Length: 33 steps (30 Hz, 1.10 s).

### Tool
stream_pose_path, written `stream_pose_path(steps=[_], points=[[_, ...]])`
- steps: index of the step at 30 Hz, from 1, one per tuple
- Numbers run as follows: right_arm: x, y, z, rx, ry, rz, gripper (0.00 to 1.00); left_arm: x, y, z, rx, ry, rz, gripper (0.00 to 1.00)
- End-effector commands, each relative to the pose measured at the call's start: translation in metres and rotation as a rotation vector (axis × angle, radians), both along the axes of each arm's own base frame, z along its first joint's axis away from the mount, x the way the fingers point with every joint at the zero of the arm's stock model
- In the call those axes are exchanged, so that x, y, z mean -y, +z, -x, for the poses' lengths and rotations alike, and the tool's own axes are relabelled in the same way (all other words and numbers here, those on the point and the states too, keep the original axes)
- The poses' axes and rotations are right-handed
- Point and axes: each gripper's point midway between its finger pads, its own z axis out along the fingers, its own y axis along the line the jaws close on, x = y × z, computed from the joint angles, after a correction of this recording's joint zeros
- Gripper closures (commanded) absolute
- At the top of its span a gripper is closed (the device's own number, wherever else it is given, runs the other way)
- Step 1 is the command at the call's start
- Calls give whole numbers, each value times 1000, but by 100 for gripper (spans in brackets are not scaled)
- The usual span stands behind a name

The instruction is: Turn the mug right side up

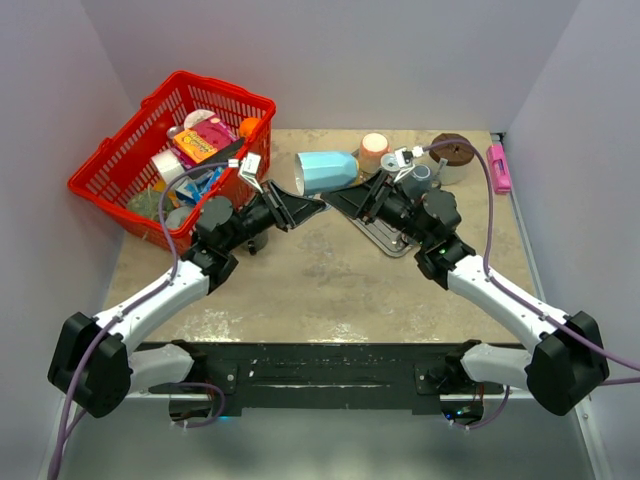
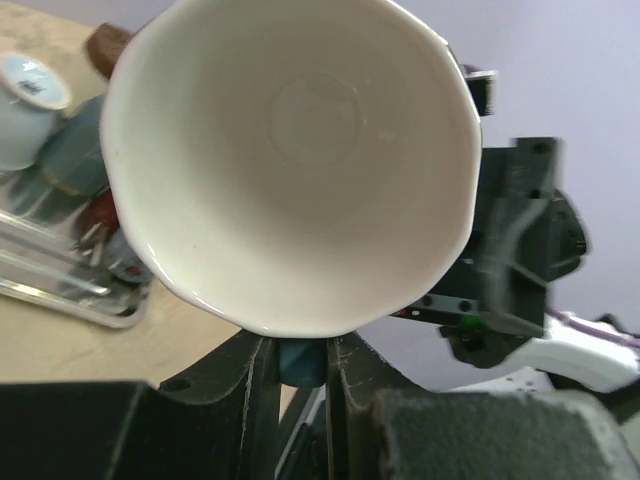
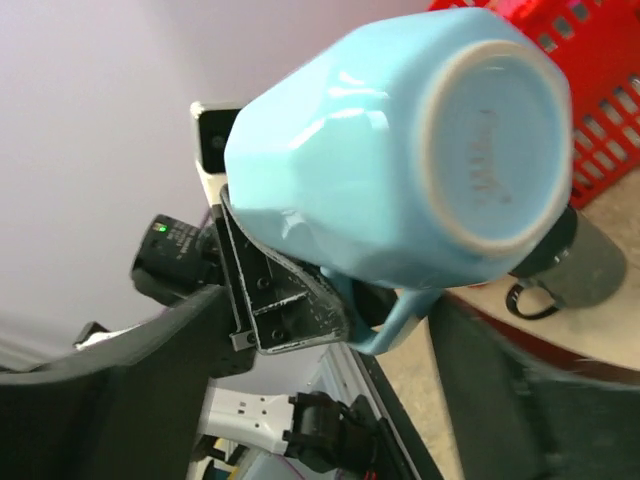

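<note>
My left gripper tilts downward next, lowers the sideways mug and releases it on the tabletop beside the gray mug, since that spot is below the gripper.
The pale blue mug hangs on its side above the table's far middle, between both grippers. My left gripper is shut on the mug's handle, which shows as a dark blue piece between the jaws. The mug's white inside faces the left wrist camera. In the right wrist view the mug's base faces the camera, and its handle points down beside the left gripper's fingers. My right gripper stands open, its fingers spread wide on either side and not touching the mug.
A red basket full of packets stands at the back left. A metal tray with cups lies under the right arm. A peach cup, a brown item and a pink object sit along the back right.
</note>
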Motion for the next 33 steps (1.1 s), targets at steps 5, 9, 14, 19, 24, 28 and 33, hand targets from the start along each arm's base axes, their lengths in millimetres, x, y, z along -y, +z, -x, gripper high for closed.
stream_pose_path(steps=[5,9,14,19,24,28,33], points=[[29,-32,-26,-66,-243,212,1,-29,37,-29,164,244,-187,100],[54,-62,-38,-177,-390,340,1,-46,9,-47,93,354,-343,100],[79,-84,-40,-229,-495,455,1,-51,-23,-62,11,386,-480,100],[100,-86,-43,-222,-581,560,1,-54,-68,-75,-105,448,-670,100],[123,-86,-44,-212,-665,675,1,-56,-98,-82,-175,527,-841,100],[129,-91,-41,-215,-674,709,1,-58,-128,-87,-228,563,-941,100],[131,-99,-41,-224,-676,731,1,-63,-145,-94,-263,582,-1031,100]])
